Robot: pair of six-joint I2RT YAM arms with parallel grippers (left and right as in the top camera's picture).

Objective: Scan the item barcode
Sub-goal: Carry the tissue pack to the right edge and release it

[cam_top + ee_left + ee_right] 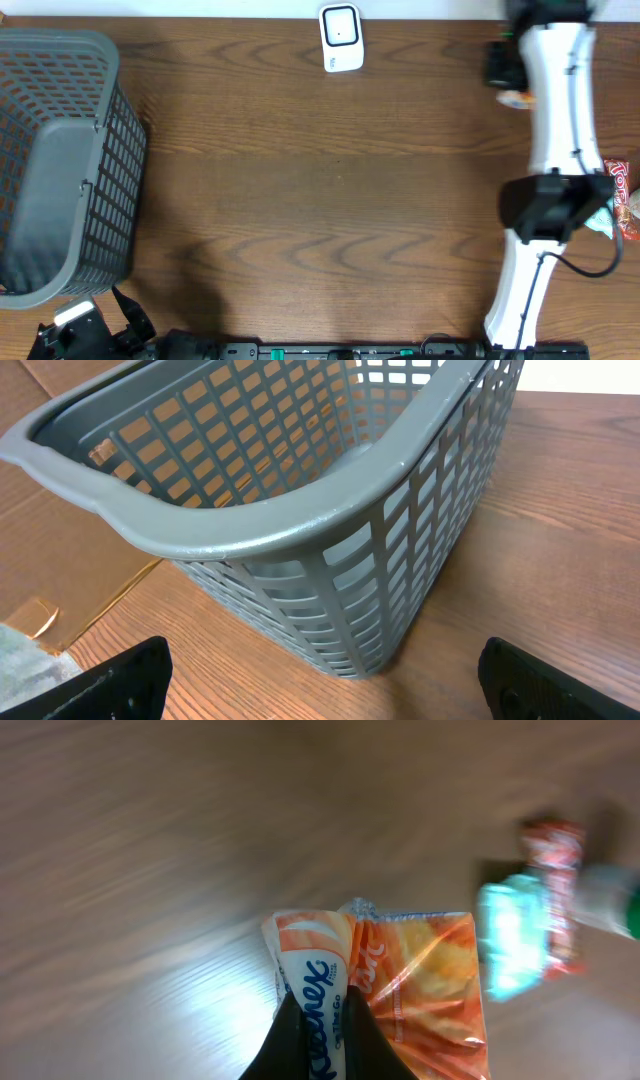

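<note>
The tabletop (488, 845) spot beside the red packet is bare, so my right gripper should go down next, toward the right in the overhead view, and release the pack (415, 975) there.
My right gripper (322, 1012) is shut on the item, an orange and white Kleenex tissue pack (415, 975), pinching its white edge and holding it above the table. No barcode shows on the faces I can see. From overhead the pack (517, 98) peeks out beside the right gripper (506, 80) at the far right of the table. The white scanner (341, 38) stands at the back edge, well left of the pack. My left gripper (320, 685) is open with nothing between its fingers, raised beside the near corner of the grey basket (300, 530).
The grey mesh basket (60, 160) fills the left side of the table. A teal packet (508, 938) and a red packet (553, 850) lie below the held pack, and a red snack packet (621, 190) shows at the right edge beside the right arm (560, 110).
</note>
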